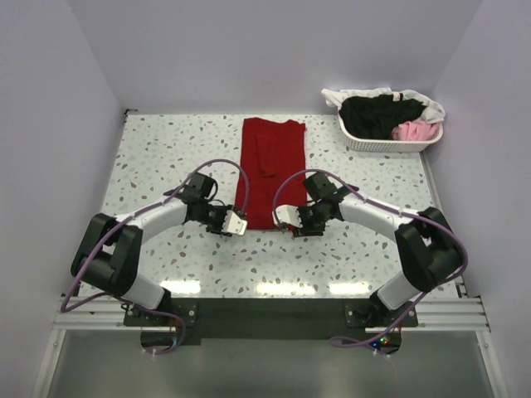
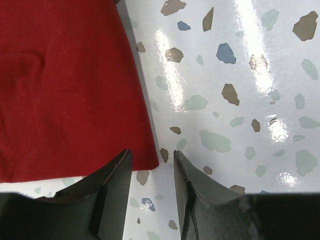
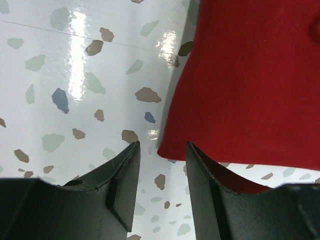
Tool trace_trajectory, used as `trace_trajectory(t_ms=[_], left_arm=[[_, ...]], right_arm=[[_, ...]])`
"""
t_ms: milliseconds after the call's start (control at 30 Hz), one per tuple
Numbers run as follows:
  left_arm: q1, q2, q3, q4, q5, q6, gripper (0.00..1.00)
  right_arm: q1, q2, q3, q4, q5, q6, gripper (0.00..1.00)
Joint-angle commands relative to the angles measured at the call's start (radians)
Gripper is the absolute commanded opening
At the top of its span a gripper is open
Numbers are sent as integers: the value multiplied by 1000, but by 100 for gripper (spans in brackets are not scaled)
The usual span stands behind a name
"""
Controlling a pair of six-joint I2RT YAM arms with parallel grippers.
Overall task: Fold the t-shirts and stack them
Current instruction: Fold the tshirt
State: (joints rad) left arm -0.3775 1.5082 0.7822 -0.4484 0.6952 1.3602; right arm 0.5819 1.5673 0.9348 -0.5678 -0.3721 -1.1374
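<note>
The folded t-shirt's near corner is just below my left gripper, between its open fingers, so the gripper should next lower to the tabletop there and close on the cloth.
The dark red t-shirt [image 1: 268,166] lies folded into a long strip on the speckled table [image 1: 166,157]. My left gripper [image 1: 236,223] is open and empty at the strip's near left corner, and the red cloth [image 2: 65,85] fills the upper left of the left wrist view. My right gripper [image 1: 286,217] is open and empty at the near right corner, and the red cloth [image 3: 250,80] fills the upper right of the right wrist view. Black [image 1: 377,114], pink [image 1: 415,130] and white [image 1: 365,94] shirts lie in the basket.
A white slotted plastic basket [image 1: 390,143] stands at the back right corner of the table. White walls close the table in on the left, back and right. A metal rail [image 1: 265,311] runs along the near edge by the arm bases.
</note>
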Motion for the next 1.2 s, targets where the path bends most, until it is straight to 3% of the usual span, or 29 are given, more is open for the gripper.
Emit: trace_trajectory(t_ms=[0,133,300,333,367,500,967,1167], left_arm=[[-17,23,-29,43,-16,42,44],[-20,58,-29,70,-36,24,44],[-20,102,2,76,-49,-21,41],[-20,112,9,74,-52,-30,37],[-20,127,28,68,-56,-33,34],[-20,136,51,33,-56,-27,3],[26,64,279,-42,-11,-156,0],[28,9,296,-88,-5,-147,0]], right_arm=[[1,25,9,68,13,14,45],[1,46,-14,109,36,5,44],[1,80,-36,140,64,-4,36],[-1,85,-42,144,74,-13,33],[-1,91,-47,147,76,-15,23],[-1,86,-24,140,85,16,1],[-86,42,300,-75,48,28,0],[-90,-7,328,-135,42,1,0]])
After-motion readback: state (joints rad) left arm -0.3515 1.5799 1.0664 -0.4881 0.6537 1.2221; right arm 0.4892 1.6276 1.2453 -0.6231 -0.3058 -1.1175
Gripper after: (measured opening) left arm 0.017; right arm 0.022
